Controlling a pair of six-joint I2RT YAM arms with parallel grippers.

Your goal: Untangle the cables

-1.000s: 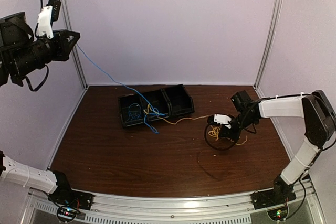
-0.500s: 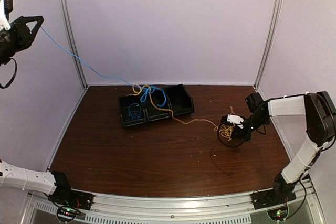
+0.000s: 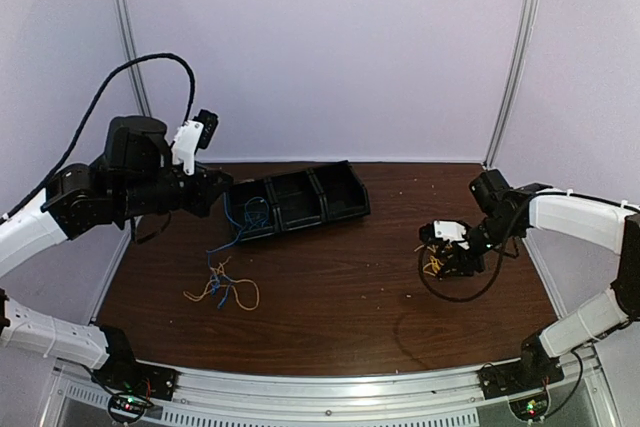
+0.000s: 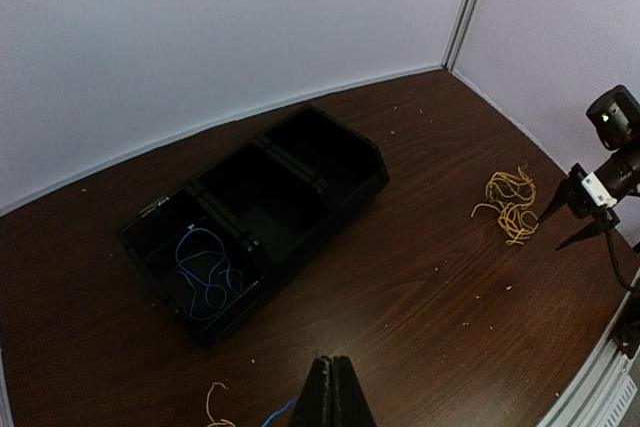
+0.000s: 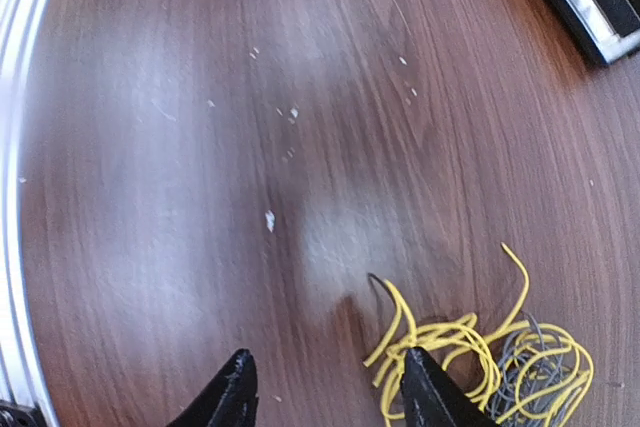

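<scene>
My right gripper goes left in the top view across the table onto the small tangle's yellow loop [image 3: 256, 297] next, because that loop sticks clear of the blue cable.
A yellow and grey cable bundle [image 3: 433, 265] [image 5: 455, 347] lies on the table at the right. My right gripper [image 3: 447, 250] [image 5: 328, 372] hovers just over it, open, with nothing between its fingers; the yellow loops touch its right finger [image 5: 420, 377]. A small blue and yellow cable tangle [image 3: 222, 287] lies left of centre. A blue strand [image 4: 280, 412] comes out beside the shut fingers of my left gripper [image 3: 225, 190] [image 4: 336, 362], which hangs above the bin's left end. Another blue cable [image 3: 255, 215] [image 4: 205, 267] sits in the bin's left compartment.
A black bin [image 3: 345, 209] [image 4: 375, 172] with three compartments stands at the back centre; its middle and right compartments hold nothing. A thick black arm cable [image 3: 470, 292] loops on the table by the right gripper. White walls close in the table.
My left arm swung down from the upper left to the bin's left end. The blue and yellow tangle went from the bin onto the table. My right gripper opened, letting go of the yellow bundle.
</scene>
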